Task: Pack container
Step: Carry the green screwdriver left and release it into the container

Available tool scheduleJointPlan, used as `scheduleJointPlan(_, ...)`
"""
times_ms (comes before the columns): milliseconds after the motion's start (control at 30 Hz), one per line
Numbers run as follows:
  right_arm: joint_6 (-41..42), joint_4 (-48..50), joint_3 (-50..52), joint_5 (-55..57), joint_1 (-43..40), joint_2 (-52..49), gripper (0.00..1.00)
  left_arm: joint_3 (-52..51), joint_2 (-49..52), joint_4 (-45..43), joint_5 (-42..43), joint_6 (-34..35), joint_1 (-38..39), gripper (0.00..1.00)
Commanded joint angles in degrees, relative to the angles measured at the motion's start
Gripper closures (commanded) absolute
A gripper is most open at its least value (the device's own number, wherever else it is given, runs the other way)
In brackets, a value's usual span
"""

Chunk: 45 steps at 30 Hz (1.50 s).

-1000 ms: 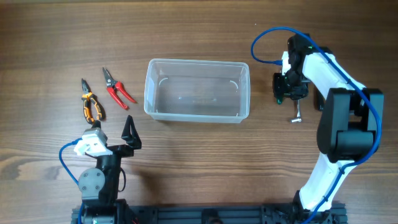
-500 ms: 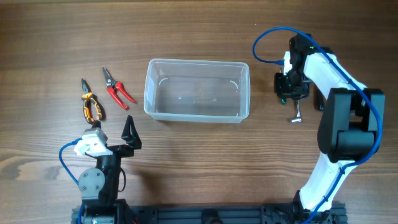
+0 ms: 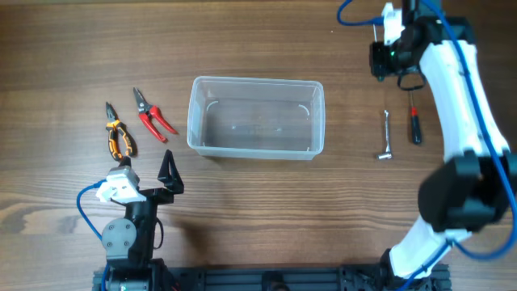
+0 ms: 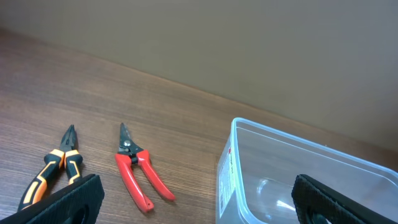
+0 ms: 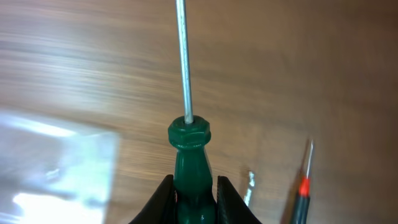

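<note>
There is open space inside the container (image 3: 255, 118), so my right gripper needs to swing to the left in the overhead view and back over it, then go down inside.
The clear plastic container (image 3: 255, 118) stands empty at the table's middle; it also shows in the left wrist view (image 4: 298, 180) and, blurred, in the right wrist view (image 5: 50, 168). My right gripper (image 3: 390, 55) is shut on a green-handled screwdriver (image 5: 191, 155), held up above the table at the far right, beyond the container's right end. A silver wrench (image 3: 387, 136) and a red-and-black screwdriver (image 3: 414, 127) lie on the table below it. My left gripper (image 3: 168, 171) is open and empty near the front left. Red cutters (image 3: 151, 115) and orange-black pliers (image 3: 118, 136) lie left of the container.
The right arm's white links (image 3: 460, 121) and blue cable span the right side. The left arm's base (image 3: 125, 234) sits at the front edge. The tabletop is wood grain.
My right gripper has risen and moved toward the far edge with the green screwdriver, uncovering the wrench and the red-and-black screwdriver. The left arm has not moved.
</note>
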<state>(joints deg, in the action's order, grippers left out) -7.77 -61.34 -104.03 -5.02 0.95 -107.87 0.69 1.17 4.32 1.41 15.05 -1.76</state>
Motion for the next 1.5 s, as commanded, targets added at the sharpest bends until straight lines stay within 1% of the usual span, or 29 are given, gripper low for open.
scheduleJointPlan(0, -10.93, -0.98, -1.31, -11.06, 4.20, 5.29, 0.96, -0.33, -0.26, 0.04, 0.50, -1.36, 0.37, 0.00)
scheduleJointPlan(100, -16.50, -3.76, -1.31, -15.50, 8.15, 6.10, 0.96, -0.33, -0.26, 0.04, 0.50, -1.36, 0.37, 0.00)
scheduleJointPlan(233, -24.26, -8.48, -1.22, -15.85, 15.89, 5.97, 0.96, -0.33, -0.26, 0.04, 0.50, -1.36, 0.37, 0.00)
scheduleJointPlan(333, -29.27, -8.57, -1.22, -15.85, 20.94, 5.97, 0.96, -0.33, -0.26, 0.04, 0.50, -1.36, 0.37, 0.00)
scheduleJointPlan(467, -29.79, -5.64, -0.37, -15.82, 26.10, 5.84, 0.96, -0.33, -0.26, 0.04, 0.50, -1.36, 0.37, 0.00)
scheduleJointPlan(633, -29.77, 1.99, 6.95, -15.50, 29.83, 4.02, 0.96, -0.33, -0.26, 0.04, 0.50, -1.36, 0.37, 0.00)
scheduleJointPlan(733, -31.01, 5.92, 11.28, -11.17, 30.60, -0.44, 0.96, -0.33, -0.26, 0.04, 0.50, -1.36, 0.37, 0.00)
scheduleJointPlan(833, -31.26, 7.72, 11.65, -8.41, 30.60, -5.29, 0.96, -0.33, -0.26, 0.04, 0.50, -1.36, 0.37, 0.00)
scheduleJointPlan(1100, -30.97, 8.00, 11.67, -8.26, 30.56, -15.54, 0.96, -0.33, -0.26, 0.04, 0.50, -1.36, 0.37, 0.00)
scheduleJointPlan(1133, -30.51, 8.00, 11.67, -8.26, 30.56, -16.00, 0.93, -0.33, -0.26, 0.04, 0.50, -1.36, 0.37, 0.00)
scheduleJointPlan(1167, -29.99, 8.02, 11.67, -8.26, 30.56, -16.33, 0.78, -0.33, -0.26, 0.04, 0.50, -1.36, 0.37, 0.00)
scheduleJointPlan(1200, -29.57, 8.07, 11.67, -8.28, 30.56, -16.35, 0.50, -0.33, -0.26, 0.04, 0.50, -1.36, 0.37, 0.00)
scheduleJointPlan(1233, -29.53, 8.15, 11.65, -8.28, 30.56, -16.39, 0.42, -0.33, -0.26, 0.04, 0.50, -1.36, 0.37, 0.00)
scheduleJointPlan(1300, -29.49, 8.00, 11.63, -8.26, 30.56, -16.37, 0.41, -0.33, -0.26, 0.04, 0.50, -1.36, 0.37, 0.00)
scheduleJointPlan(1467, -26.51, 5.25, 10.08, -8.28, 30.56, -16.31, 0.51, -0.33, -0.26, 0.04, 0.50, -1.36, 0.37, 0.00)
